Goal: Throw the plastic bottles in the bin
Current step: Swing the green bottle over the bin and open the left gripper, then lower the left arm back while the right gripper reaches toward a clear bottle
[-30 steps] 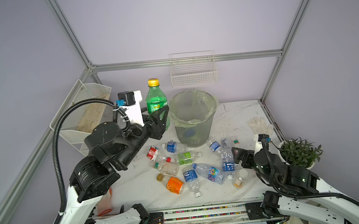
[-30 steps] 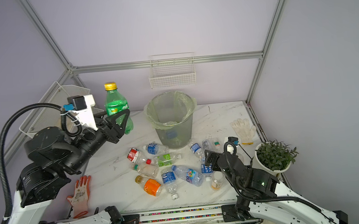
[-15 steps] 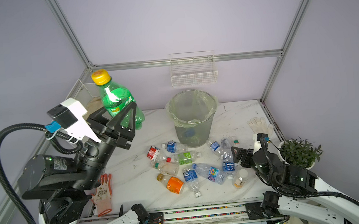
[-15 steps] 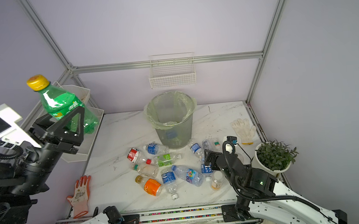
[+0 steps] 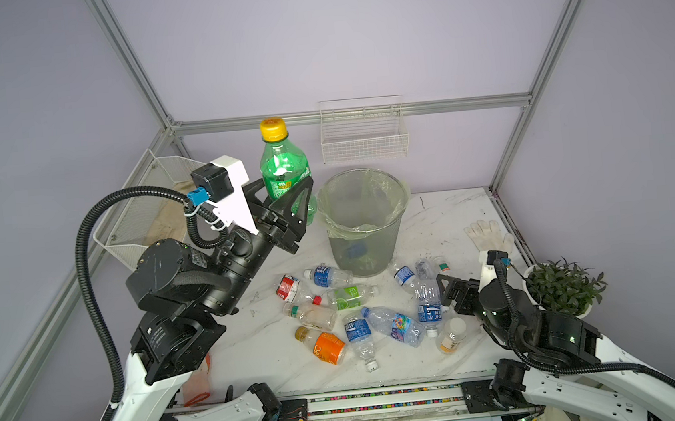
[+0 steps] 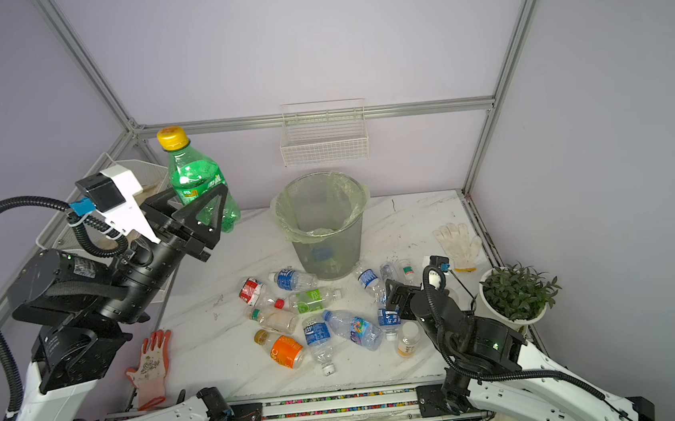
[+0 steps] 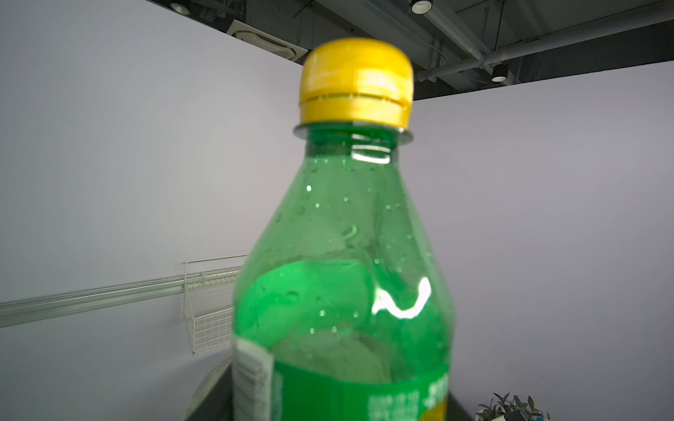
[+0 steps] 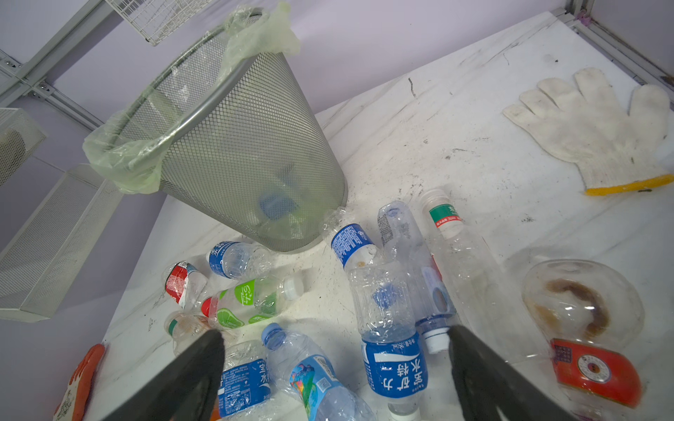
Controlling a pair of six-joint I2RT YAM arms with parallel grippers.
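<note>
The bin's lined mouth [image 5: 363,198] is open beyond the green bottle, so next I should move the bottle in my left gripper outward toward it and let the bottle go inside.
My left gripper [image 5: 284,196] [image 6: 193,207] is shut on the lower body of a green bottle [image 5: 284,166] [image 6: 193,174] [image 7: 346,273] with a yellow cap. It holds the bottle upright in the air, left of the bin [image 5: 365,234] [image 6: 326,241] [image 8: 248,156] and well above its rim. Several plastic bottles lie on the table in front of the bin, among them an orange-labelled one [image 5: 327,348] and a green-labelled one [image 5: 349,296]. My right gripper [image 5: 445,293] [image 6: 393,298] [image 8: 335,333] is open low over a blue-labelled bottle [image 8: 392,364].
A white glove [image 5: 488,233] and a potted plant [image 5: 563,287] are at the right. An orange glove [image 6: 151,363] lies front left. A white mesh tray [image 5: 140,220] hangs on the left rail, a wire basket [image 5: 364,142] on the back wall.
The left arm swung out to the left with the green bottle tilted, then came back beside the bin with it upright. The right arm has not moved.
</note>
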